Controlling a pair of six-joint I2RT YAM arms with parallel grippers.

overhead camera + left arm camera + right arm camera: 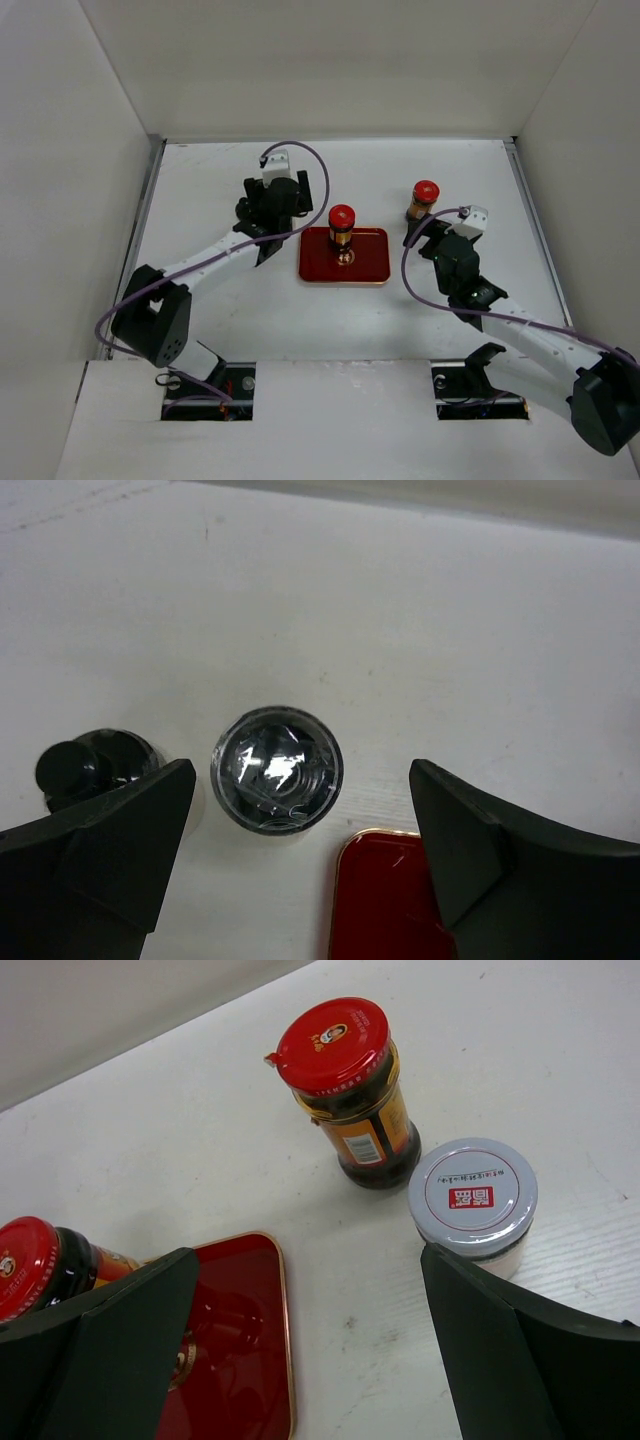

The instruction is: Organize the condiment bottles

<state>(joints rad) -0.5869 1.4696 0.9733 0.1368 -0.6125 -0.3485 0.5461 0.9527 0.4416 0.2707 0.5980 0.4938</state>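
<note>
I should lower my left gripper down around the jar's round cap [277, 770] and close on it, since the shiny-capped jar shows below and between my open fingers.
One red-capped condiment bottle [342, 225] stands on the red tray [365, 268]; the right wrist view shows it at the left edge [30, 1265]. A second red-capped bottle [423, 198] stands on the table right of the tray, also seen ahead of the right fingers [345, 1080]. Beside it is a grey-capped pale jar [472, 1195], just in front of the right finger. My right gripper [308, 1260] is open over bare table between tray and jar. My left gripper [300, 790] is open above a shiny-capped jar [277, 770]. A black-capped jar [90, 770] is half hidden behind its left finger.
The tray's corner [385, 895] lies just right of the shiny-capped jar. White walls enclose the table [230, 320] on three sides. In the top view the left arm [268, 232] covers the jars beneath it, and the right arm [437, 243] covers the grey-capped jar.
</note>
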